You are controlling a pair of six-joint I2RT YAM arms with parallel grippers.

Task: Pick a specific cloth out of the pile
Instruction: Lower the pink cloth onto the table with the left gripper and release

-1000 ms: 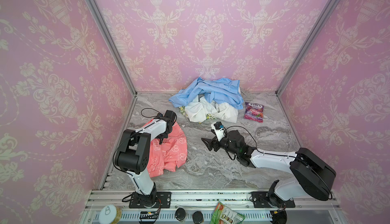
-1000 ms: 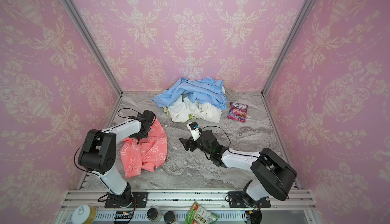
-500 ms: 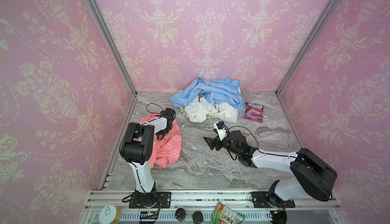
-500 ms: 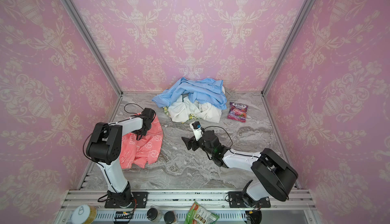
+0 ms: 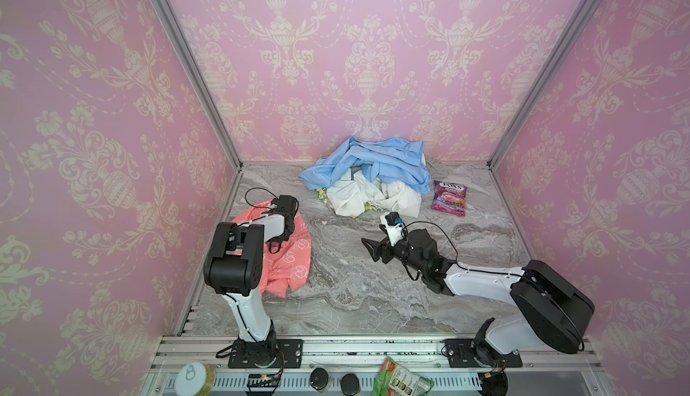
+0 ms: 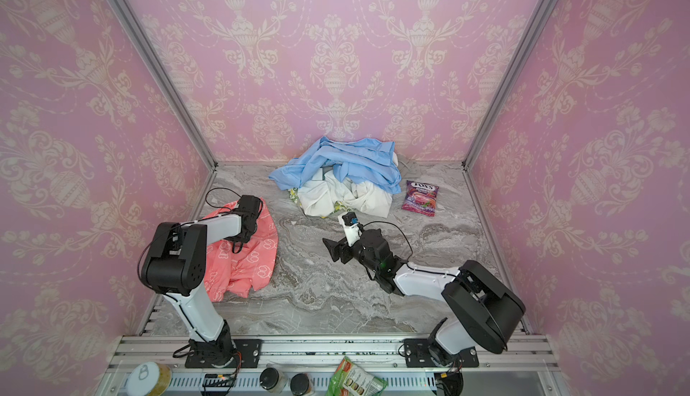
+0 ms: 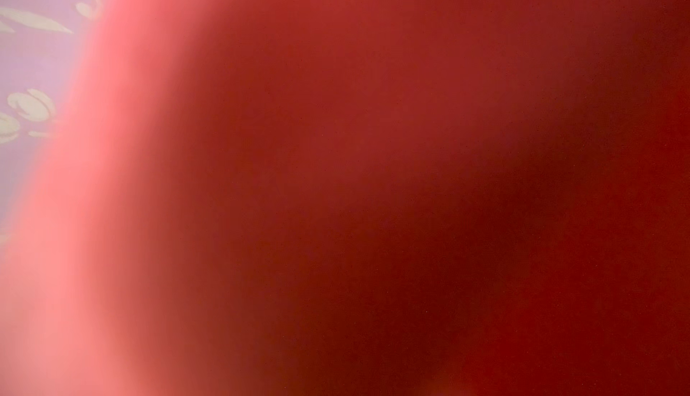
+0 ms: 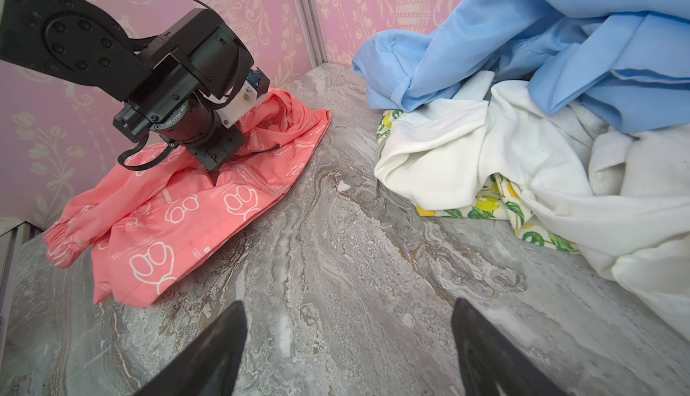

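Observation:
My left gripper draws slightly back toward the bare marble before the front bar next and releases the cloth, since it is already off the pile.
The cloth, coral-pink with white outline shapes, lies bunched by the left wall, apart from the pile of light blue, white and floral pieces at the back. My left gripper points down into the cloth and is shut on it, its fingertips buried in the folds. The left wrist view is filled by blurred red fabric. My right gripper hovers open low over bare marble mid-table, empty, facing the cloth, with the pile beside it.
A purple snack packet lies right of the pile. Pink patterned walls close in on three sides, the left one close to the cloth. On the front rail sit a can, two dark jars and a green packet.
The left gripper has drawn the cloth left and toward the back, bunching it closer to the left wall. The right gripper has barely moved and stays open.

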